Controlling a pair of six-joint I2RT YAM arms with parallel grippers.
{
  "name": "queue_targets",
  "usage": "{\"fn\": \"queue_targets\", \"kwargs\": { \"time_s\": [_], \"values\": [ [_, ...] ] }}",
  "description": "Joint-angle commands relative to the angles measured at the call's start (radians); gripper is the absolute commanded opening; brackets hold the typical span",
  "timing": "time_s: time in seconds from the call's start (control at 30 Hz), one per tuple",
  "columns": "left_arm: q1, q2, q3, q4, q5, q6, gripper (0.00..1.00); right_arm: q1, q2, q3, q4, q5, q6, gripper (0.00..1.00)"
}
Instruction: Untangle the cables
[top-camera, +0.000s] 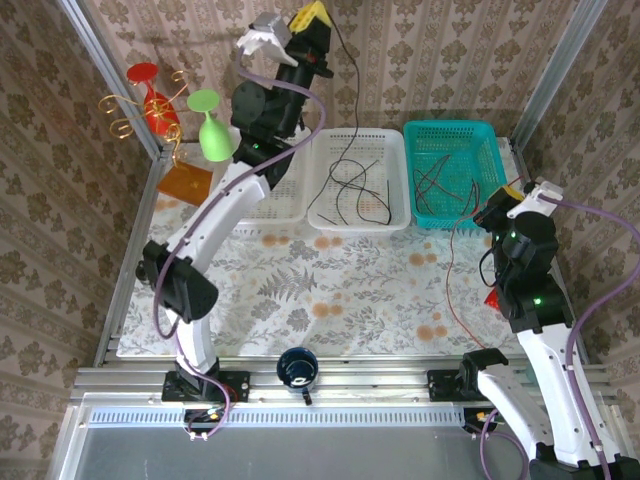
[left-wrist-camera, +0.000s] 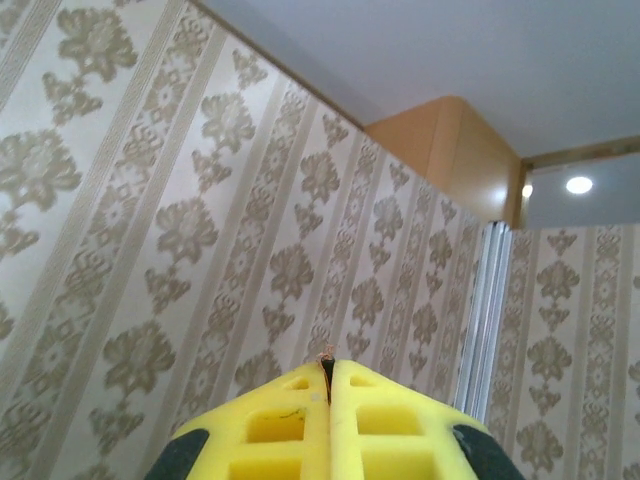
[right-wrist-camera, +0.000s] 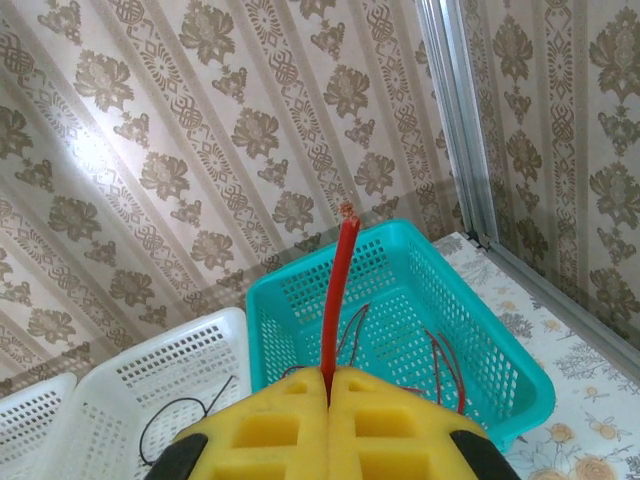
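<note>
The other black cables lie inside the middle white basket, so my left gripper will next go down into it, tilting its fingers down, and let go of the black cable's end there.
My left gripper is raised high against the back wall, shut on the end of a black cable whose bare copper tip pokes out between the yellow fingers. That cable hangs down to the middle white basket, where more black cables lie looped. My right gripper sits beside the teal basket, shut on a red cable that sticks up past the fingers. In the top view the red cable trails down across the table. Dark red cables lie in the teal basket.
A second white basket is half hidden behind the left arm. Green and red goblets stand at the back left by a gold wire stand and an orange piece. A dark blue cup sits at the near edge.
</note>
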Motion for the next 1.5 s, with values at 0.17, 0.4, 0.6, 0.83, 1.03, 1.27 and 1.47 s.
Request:
{"fn": "queue_targets", "kwargs": {
  "time_s": [0.17,0.4,0.6,0.83,1.03,1.27,1.47],
  "values": [
    [0.003,0.074,0.126,0.006,0.047,-0.002,0.0,-0.004,-0.014,0.041,0.011,-0.006,-0.013,0.0],
    [0.001,-0.036,-0.403,0.112,-0.068,0.005,0.0,-0.004,-0.033,0.055,-0.017,-0.009,-0.011,0.0],
    [-0.021,-0.005,-0.617,-0.103,-0.077,0.023,0.0,-0.004,-0.039,0.054,-0.04,-0.016,0.013,0.0],
    [-0.04,0.077,-0.539,-0.5,-0.103,-0.005,0.0,-0.004,-0.056,0.058,-0.056,-0.021,0.028,0.0],
    [-0.047,0.155,-0.406,-0.731,-0.131,0.05,0.0,-0.004,-0.066,0.049,-0.066,-0.025,0.031,0.0],
    [-0.066,0.274,-0.2,-0.985,-0.148,0.154,0.0,-0.004,-0.068,0.05,-0.068,-0.026,0.029,0.0],
    [-0.073,0.368,-0.101,-1.097,-0.046,0.132,0.0,-0.004,-0.068,0.049,-0.064,-0.033,0.026,0.0]
  ]
}}
